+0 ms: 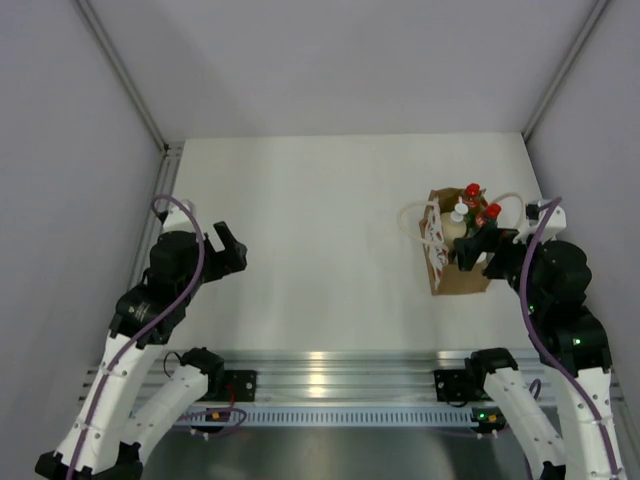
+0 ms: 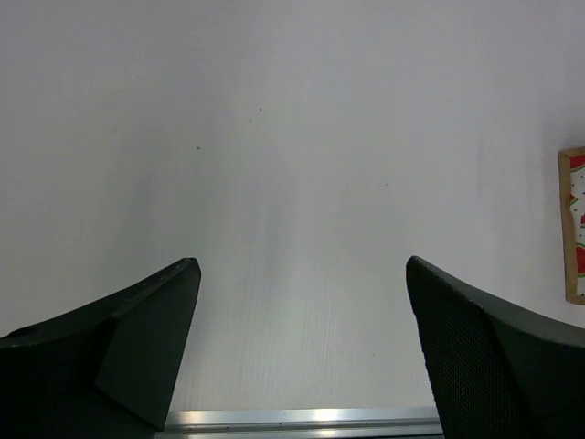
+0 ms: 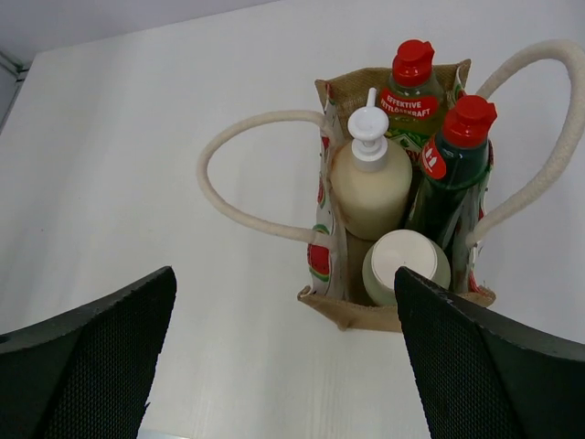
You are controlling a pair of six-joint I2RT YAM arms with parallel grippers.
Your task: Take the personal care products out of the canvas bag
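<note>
The white spouted cap (image 3: 368, 127) stands below and outward of my right gripper, which next needs to reach outward over the bag (image 3: 352, 314) and lower its open fingers around it.
The canvas bag (image 3: 352, 314) stands upright at the right of the table, and it also shows in the top view (image 1: 447, 272). Four bottles stand inside it: a cream bottle (image 3: 369, 189) with a white pump cap, a yellowish bottle (image 3: 411, 91) with a red cap, a dark green bottle (image 3: 454, 174) with a red cap, and a pale grey-beige bottle (image 3: 406, 263) with a white cap. My right gripper (image 3: 283, 274) is open and empty, above the bag's near side (image 1: 480, 245). My left gripper (image 2: 303, 265) is open and empty over bare table at the left (image 1: 238, 247).
The bag's white rope handles (image 3: 239, 174) loop out to both sides. Its watermelon-printed side panel (image 2: 574, 224) shows at the right edge of the left wrist view. An aluminium rail (image 1: 330, 365) runs along the near table edge. Grey walls enclose the table.
</note>
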